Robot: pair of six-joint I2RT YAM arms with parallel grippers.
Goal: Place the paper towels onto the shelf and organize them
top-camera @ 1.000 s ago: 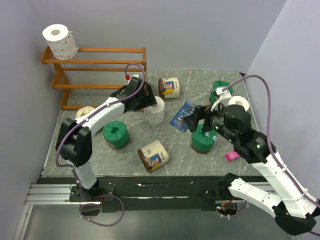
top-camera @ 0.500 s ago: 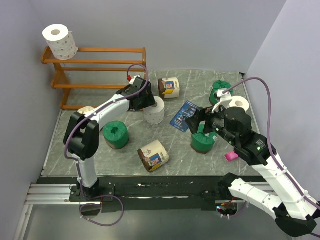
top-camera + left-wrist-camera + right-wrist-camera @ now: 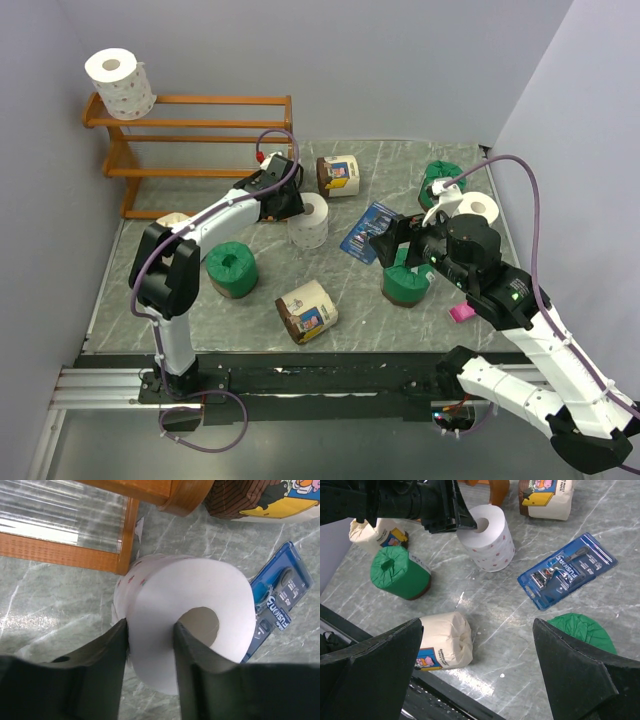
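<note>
Next, my left gripper lifts across to the top level of the shelf point(image 3: 188, 114) beside the white roll, lowers and releases. That spot is free, above and to its left in the top view.
A bare white dotted roll point(image 3: 311, 222) point(image 3: 200, 595) stands on end on the table near the shelf's point(image 3: 200, 130) right leg. My left gripper point(image 3: 292, 204) point(image 3: 150, 630) is shut on that roll's wall, one finger outside and one at the cardboard core. Another white roll point(image 3: 120, 82) stands on the shelf's top tier at the left. My right gripper point(image 3: 388, 245) point(image 3: 477, 627) hangs open over bare table, with a cream wrapped roll point(image 3: 445, 640) point(image 3: 307, 310) to its left and a green roll point(image 3: 580, 630) point(image 3: 405, 283) to its right.
Several more rolls lie around: green point(image 3: 232, 270) point(image 3: 440, 180), cream point(image 3: 340, 175) point(image 3: 172, 222), white point(image 3: 475, 208). A flat dark-blue packet point(image 3: 365, 230) point(image 3: 567, 570) lies mid-table and a small pink item point(image 3: 462, 312) at the right. Walls close in left and right.
The left gripper has moved onto the white roll near the shelf leg and closed on its wall. The right arm has barely moved.
</note>
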